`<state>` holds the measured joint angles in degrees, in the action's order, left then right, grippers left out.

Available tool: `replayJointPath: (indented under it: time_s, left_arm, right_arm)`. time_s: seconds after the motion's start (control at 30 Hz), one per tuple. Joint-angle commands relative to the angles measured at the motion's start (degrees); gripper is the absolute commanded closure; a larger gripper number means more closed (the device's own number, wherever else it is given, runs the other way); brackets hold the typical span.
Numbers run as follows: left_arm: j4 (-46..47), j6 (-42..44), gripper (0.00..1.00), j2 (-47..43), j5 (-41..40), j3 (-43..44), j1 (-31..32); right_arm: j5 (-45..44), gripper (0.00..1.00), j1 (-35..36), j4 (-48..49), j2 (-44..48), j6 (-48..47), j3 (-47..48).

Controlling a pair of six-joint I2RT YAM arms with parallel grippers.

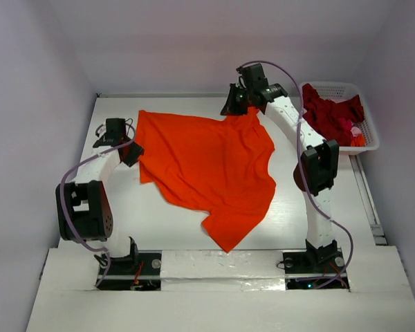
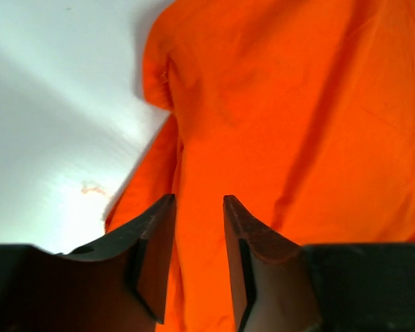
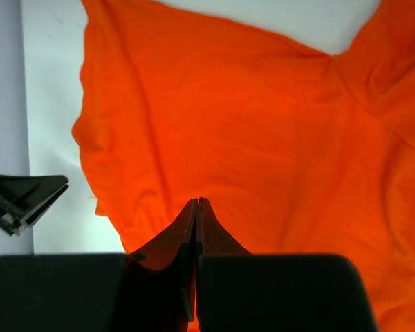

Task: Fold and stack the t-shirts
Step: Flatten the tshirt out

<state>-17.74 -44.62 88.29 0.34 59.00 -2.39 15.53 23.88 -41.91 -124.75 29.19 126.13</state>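
My left gripper moves back and down onto the tip of the small orange flap (image 1: 144, 178) (image 2: 118, 218) next, because it sticks out past the shirt's fold.
The bright orange t-shirt (image 1: 207, 169) lies spread and rumpled across the middle of the white table, one corner pointing to the near edge. My right gripper (image 1: 235, 105) is at the shirt's far right corner, shut and empty, well above the cloth; the right wrist view shows its jaws (image 3: 197, 202) pressed together over the orange t-shirt (image 3: 228, 124). My left gripper (image 1: 133, 153) is at the shirt's left edge, open, its fingers (image 2: 198, 200) above the orange t-shirt (image 2: 297, 104) with nothing between them. The dark red t-shirts (image 1: 332, 116) lie bunched in the basket.
The white latticed basket (image 1: 371, 138) stands at the far right of the table, with a bit of pink and orange cloth in it too. Bare white table (image 1: 159, 221) shows to the left and near side of the shirt. Walls close the back and sides.
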Motion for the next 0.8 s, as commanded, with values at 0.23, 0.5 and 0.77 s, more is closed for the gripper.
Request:
replayJointPath:
  time_s: [0.23, 0.5, 0.77]
  left_arm:
    - [-7.75, 4.19, 0.7, -9.53, -3.6, 0.24, 0.11]
    - [-10.04, 5.16, 0.64, -11.12, -4.74, -4.33, 0.11]
    - [-9.16, 4.81, 0.77, -8.92, -1.48, -9.07, 0.11]
  right_arm:
    - [0.64, 1.0, -0.06, 2.98, 5.92, -0.01, -3.34]
    - [0.38, 1.0, -0.06, 2.18, 5.74, -0.01, -3.08]
    - [0.55, 1.0, -0.06, 2.1, 5.57, 0.08, -2.47]
